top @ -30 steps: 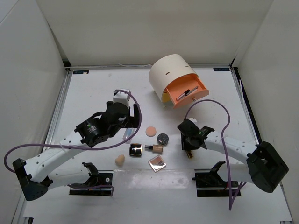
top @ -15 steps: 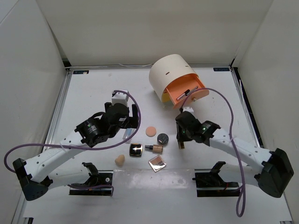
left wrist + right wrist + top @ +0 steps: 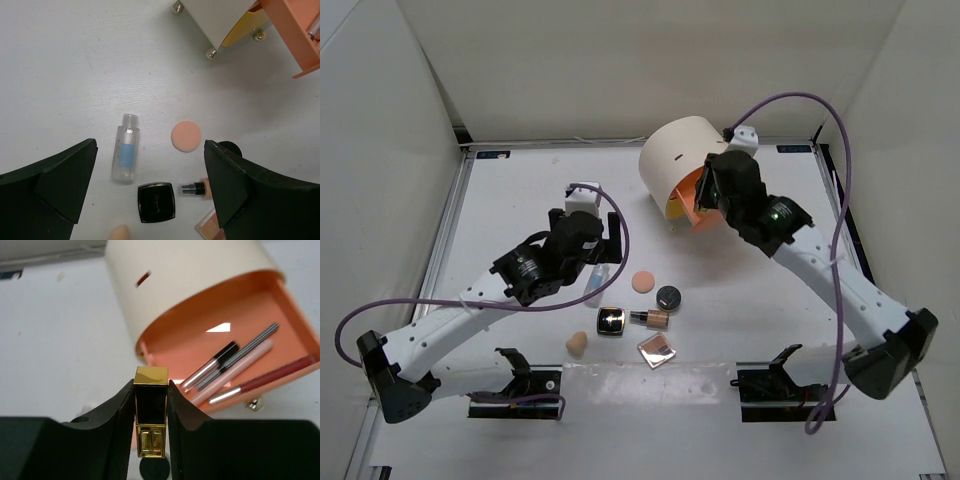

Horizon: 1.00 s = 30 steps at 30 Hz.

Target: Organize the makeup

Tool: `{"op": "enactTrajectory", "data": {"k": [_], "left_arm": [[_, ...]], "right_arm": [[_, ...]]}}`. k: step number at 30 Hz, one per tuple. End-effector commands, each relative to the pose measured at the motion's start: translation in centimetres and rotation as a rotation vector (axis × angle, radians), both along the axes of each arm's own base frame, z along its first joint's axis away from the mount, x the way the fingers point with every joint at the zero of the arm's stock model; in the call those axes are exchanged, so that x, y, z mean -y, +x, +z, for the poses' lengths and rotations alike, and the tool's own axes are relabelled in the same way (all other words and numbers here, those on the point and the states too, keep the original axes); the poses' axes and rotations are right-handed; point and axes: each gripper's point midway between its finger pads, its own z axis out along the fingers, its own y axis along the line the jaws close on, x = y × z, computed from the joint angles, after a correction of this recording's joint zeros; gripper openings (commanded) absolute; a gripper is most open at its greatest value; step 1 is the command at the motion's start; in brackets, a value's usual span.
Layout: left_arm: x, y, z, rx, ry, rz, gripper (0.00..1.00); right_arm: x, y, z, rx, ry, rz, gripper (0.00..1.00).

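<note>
The lipstick [image 3: 151, 412] should go right in the top view with my right gripper, then down to be released in the open drawer, with one end across the tubes.
My right gripper [image 3: 151, 385] is shut on the gold lipstick [image 3: 151, 412] and holds it upright just in front of the open orange drawer [image 3: 250, 320]. In the top view it [image 3: 706, 192] hangs over that drawer. Several slim tubes [image 3: 235, 367] lie in the drawer. My left gripper [image 3: 150, 146] is open and empty above the clear little bottle [image 3: 125, 154], which lies flat. Near it lie the peach puff [image 3: 186, 136], a black square compact [image 3: 156, 201], the foundation bottle [image 3: 195, 189], the round black compact [image 3: 668, 296], the beige sponge [image 3: 577, 344] and a mirrored compact [image 3: 657, 349].
The cream cylinder box [image 3: 675, 150] stands at the back centre on small metal feet [image 3: 211, 52], its drawer [image 3: 706, 222] pulled out toward the front right. White walls close the table on three sides. Two black mounts [image 3: 515, 385] sit at the near edge.
My right arm has lifted the gold lipstick from the table near the compacts and swung it back to the open drawer. My left gripper has shifted slightly back, away from the clear bottle.
</note>
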Motion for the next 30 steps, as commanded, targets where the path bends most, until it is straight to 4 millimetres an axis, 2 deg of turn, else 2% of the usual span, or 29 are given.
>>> {"op": "enactTrajectory", "data": {"k": [1, 4, 7, 11, 15, 16, 17, 19, 20, 21, 22, 23, 24, 25, 26, 27, 28, 29, 30], "left_arm": [[-0.3, 1.1, 2.4, 0.057, -0.029, 0.033, 0.98], [-0.3, 1.9, 2.6, 0.072, -0.03, 0.034, 0.98], [-0.2, 2.8, 3.1, 0.09, -0.035, 0.034, 0.98], [0.0, 4.9, 4.0, 0.128, -0.03, 0.029, 0.98], [-0.1, 8.1, 4.6, 0.151, -0.013, 0.015, 0.98], [0.3, 8.8, 4.8, 0.16, -0.02, -0.003, 0.98], [-0.2, 10.4, 5.1, 0.167, -0.012, 0.014, 0.98], [0.5, 12.1, 6.0, 0.197, -0.015, -0.042, 0.98], [0.3, 13.9, 6.1, 0.202, -0.016, -0.045, 0.98], [0.5, 14.7, 6.4, 0.212, -0.005, -0.079, 0.98], [1.1, 15.8, 8.3, 0.253, -0.046, -0.135, 0.98], [1.6, 17.1, 7.3, 0.231, -0.036, -0.16, 0.98], [1.9, 17.9, 7.6, 0.236, -0.037, -0.181, 0.98], [2.2, 18.9, 9.1, 0.265, -0.04, -0.218, 0.98], [3.2, 20.2, 7.7, 0.235, -0.038, -0.261, 0.98], [3.6, 20.9, 7.8, 0.238, -0.041, -0.286, 0.98], [4.2, 21.6, 9.4, 0.273, -0.061, -0.354, 0.98], [4.7, 22.3, 9.6, 0.28, -0.071, -0.384, 0.98], [5.5, 23.5, 7.7, 0.245, -0.076, -0.421, 0.98]], "right_arm": [[2.8, 4.5, 2.8, 0.08, 0.042, -0.172, 0.1], [4.9, 6.9, 2.5, 0.071, 0.092, -0.281, 0.1], [6.2, 8.1, 0.7, 0.034, 0.096, -0.336, 0.13], [6.5, 9.2, -1.5, -0.013, 0.131, -0.345, 0.18], [6.6, 10.4, -2.2, -0.036, 0.145, -0.333, 0.26], [6.7, 10.3, -2.2, -0.039, 0.143, -0.336, 0.34], [6.6, 10.5, -2.5, -0.048, 0.139, -0.334, 0.36], [6.8, 10.4, -2.1, -0.041, 0.135, -0.34, 0.41], [6.9, 10.4, -1.7, -0.031, 0.145, -0.342, 0.46], [7.1, 10.3, -1.5, -0.032, 0.142, -0.339, 0.49], [7.0, 10.1, -1.4, -0.031, 0.143, -0.336, 0.51], [7.2, 10.1, -0.8, -0.018, 0.15, -0.339, 0.56], [7.4, 10.2, -0.3, -0.005, 0.152, -0.333, 0.6], [7.2, 9.9, 0.0, -0.006, 0.154, -0.314, 0.63], [7.2, 9.9, 0.8, 0.007, 0.159, -0.308, 0.64], [7.2, 9.8, 1.7, 0.024, 0.151, -0.285, 0.65], [7.0, 9.5, 2.3, 0.028, 0.147, -0.262, 0.65], [7.1, 9.5, 3.1, 0.045, 0.138, -0.244, 0.66], [6.9, 9.0, 4.0, 0.063, 0.132, -0.217, 0.67]]}}
